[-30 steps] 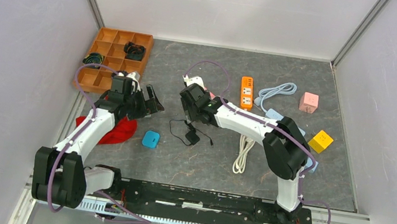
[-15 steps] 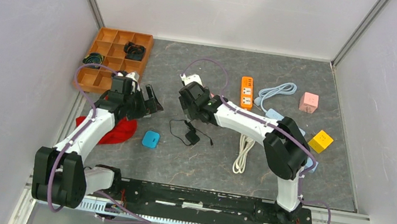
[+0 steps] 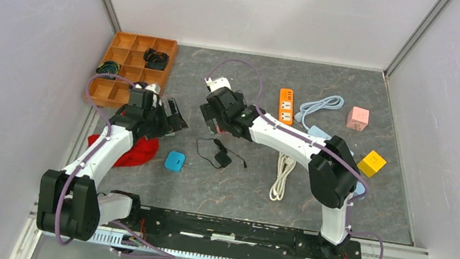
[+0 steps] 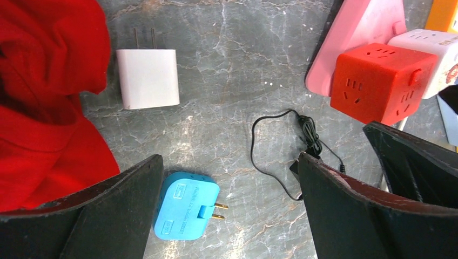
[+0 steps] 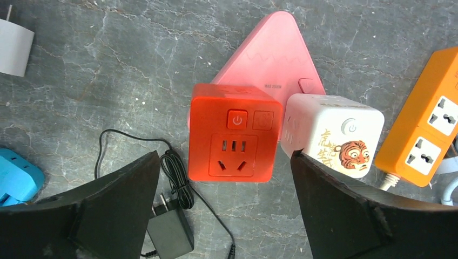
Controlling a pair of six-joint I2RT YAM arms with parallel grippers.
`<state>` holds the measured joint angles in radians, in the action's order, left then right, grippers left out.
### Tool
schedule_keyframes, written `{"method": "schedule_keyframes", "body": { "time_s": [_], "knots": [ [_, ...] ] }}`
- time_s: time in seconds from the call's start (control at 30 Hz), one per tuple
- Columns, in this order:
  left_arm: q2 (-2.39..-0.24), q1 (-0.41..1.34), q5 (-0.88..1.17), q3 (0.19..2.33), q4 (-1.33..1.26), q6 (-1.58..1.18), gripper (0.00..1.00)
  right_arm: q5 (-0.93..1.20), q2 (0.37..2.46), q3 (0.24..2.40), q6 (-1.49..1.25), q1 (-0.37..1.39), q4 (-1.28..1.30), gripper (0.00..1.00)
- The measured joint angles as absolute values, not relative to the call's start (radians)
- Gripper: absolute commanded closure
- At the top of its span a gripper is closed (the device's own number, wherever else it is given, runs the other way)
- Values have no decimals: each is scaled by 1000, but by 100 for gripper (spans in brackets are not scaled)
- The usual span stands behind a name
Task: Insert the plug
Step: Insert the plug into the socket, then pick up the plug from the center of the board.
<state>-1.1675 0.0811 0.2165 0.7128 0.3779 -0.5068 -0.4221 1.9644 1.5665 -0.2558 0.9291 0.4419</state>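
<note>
My left gripper should next move toward the red cloth and down over the white charger's body, then close on its sides, because the charger's pins point away from my fingers.
A black adapter plug [image 3: 221,158] with a thin cord lies on the grey table, also in the right wrist view [image 5: 170,229]. A red cube socket [image 5: 235,132] rests against a pink triangular block [image 5: 270,54], with a white tiger-print cube socket [image 5: 335,135] beside it. My right gripper [image 5: 224,159] is open and empty, hovering above the red cube and the black plug. My left gripper [image 4: 229,162] is open and empty above the table, between a blue adapter [image 4: 186,205] and the black plug's cord [image 4: 310,140].
A white charger [image 4: 148,78] lies beside a red cloth [image 4: 43,97]. An orange power strip [image 3: 286,105], a pink cube [image 3: 357,118], a yellow cube [image 3: 371,163] and a coiled white cable [image 3: 283,176] lie to the right. A wooden compartment tray [image 3: 132,67] stands at the back left.
My right gripper has moved a little to the left and toward the back of the table. The left arm has stayed put. Nothing was grasped.
</note>
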Motion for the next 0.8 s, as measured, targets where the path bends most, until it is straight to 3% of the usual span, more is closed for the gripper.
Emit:
{"method": "schedule_keyframes", "body": {
  "time_s": [0.2,0.47,0.8],
  "knots": [
    [-1168,81,133,713,412,-508,5,-396,1893,1543,-246,929,423,2],
    [-1215,81,49,724,440,-507,7,-338,1612,1359,-210,929,321,2],
    [-1350,81,-73,815,500,-494,8,-333,1465,1155,-186,929,241,2]
  ]
}}
